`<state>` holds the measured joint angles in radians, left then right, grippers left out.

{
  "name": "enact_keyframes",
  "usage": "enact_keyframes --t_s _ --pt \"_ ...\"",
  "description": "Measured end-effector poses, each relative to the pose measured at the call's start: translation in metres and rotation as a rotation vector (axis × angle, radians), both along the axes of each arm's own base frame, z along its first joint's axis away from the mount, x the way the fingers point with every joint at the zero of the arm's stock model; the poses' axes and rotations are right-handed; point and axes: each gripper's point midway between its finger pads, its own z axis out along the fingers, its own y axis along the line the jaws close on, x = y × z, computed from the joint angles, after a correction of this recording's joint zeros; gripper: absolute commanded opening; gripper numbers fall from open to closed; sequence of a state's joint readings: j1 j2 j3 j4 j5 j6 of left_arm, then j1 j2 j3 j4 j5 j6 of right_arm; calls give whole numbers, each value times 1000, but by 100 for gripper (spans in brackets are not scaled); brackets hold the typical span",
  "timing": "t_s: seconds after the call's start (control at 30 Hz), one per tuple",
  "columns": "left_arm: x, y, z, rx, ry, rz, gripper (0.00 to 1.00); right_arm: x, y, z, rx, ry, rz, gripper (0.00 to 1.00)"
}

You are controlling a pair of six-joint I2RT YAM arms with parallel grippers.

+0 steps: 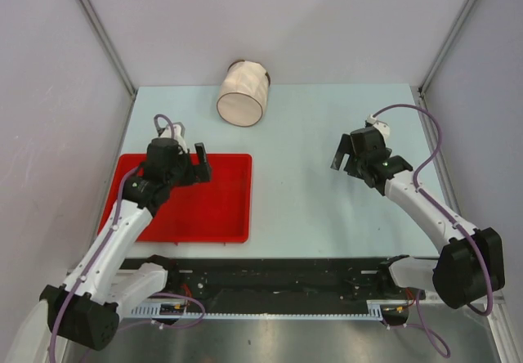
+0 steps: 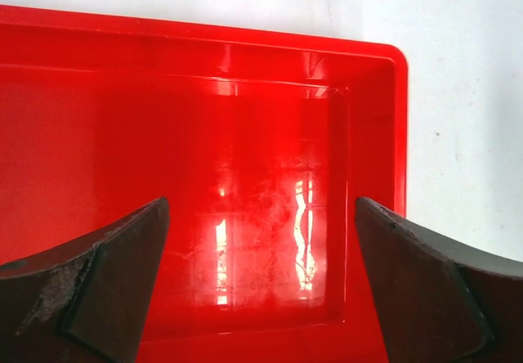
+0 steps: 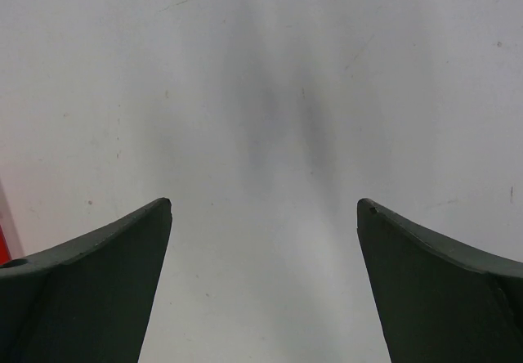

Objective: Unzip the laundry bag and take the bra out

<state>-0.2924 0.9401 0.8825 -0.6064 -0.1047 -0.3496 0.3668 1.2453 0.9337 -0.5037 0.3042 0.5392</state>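
Observation:
My left gripper needs to move outward next, past the tray [image 1: 221, 216] and onto the brown rim [image 1: 241, 94] of the bag's near end, because that is outward and to its right in the top view.
The laundry bag [image 1: 243, 94], a cream-white mesh drum with a brownish rim, lies on its side at the far middle of the table, a round face towards me. The bra is not visible. My left gripper [image 1: 189, 160] is open and empty above the far part of the red tray [image 1: 221, 216]; in the left wrist view its fingers [image 2: 106, 281] frame the tray floor [image 2: 270, 175]. My right gripper [image 1: 350, 157] is open and empty over bare table at the right; the right wrist view shows only its fingers [image 3: 98, 281], the tabletop and a sliver of the red tray.
The flat red tray holds nothing and lies at the near left. White walls with metal corner posts [image 1: 102, 32] close in the table. A black rail [image 1: 278, 273] runs along the near edge between the arm bases.

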Motion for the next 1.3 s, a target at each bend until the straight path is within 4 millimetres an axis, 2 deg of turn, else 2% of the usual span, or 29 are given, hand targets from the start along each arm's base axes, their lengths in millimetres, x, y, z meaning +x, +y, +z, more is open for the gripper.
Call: enact_keyframes --t_s 0.23,0.33,0.43,0.63,0.77,0.97,1.07,1.17,1.3 --pt "14 10 -23 72 75 63 100 -2 5 -1 -11 5 37 100" --pt "25 8 -23 79 105 77 100 -4 15 0 -20 0 80 100" --pt "41 3 -13 70 104 88 100 -7 26 5 -15 -19 125 100" --pt "81 -12 23 10 52 112 100 -9 45 26 -8 -100 201 100" --pt "122 -29 47 -54 13 136 100 -8 48 30 -16 -117 213 100" --pt "192 -69 57 -133 16 160 100 -10 50 30 -17 -116 221 100" --pt "225 -90 51 -186 22 190 100 -10 53 30 -11 -114 230 100" --pt "252 -103 36 -229 44 242 100 -9 59 28 5 -111 241 100" --pt "278 -114 15 -285 65 326 100 -9 66 21 16 -93 257 100"
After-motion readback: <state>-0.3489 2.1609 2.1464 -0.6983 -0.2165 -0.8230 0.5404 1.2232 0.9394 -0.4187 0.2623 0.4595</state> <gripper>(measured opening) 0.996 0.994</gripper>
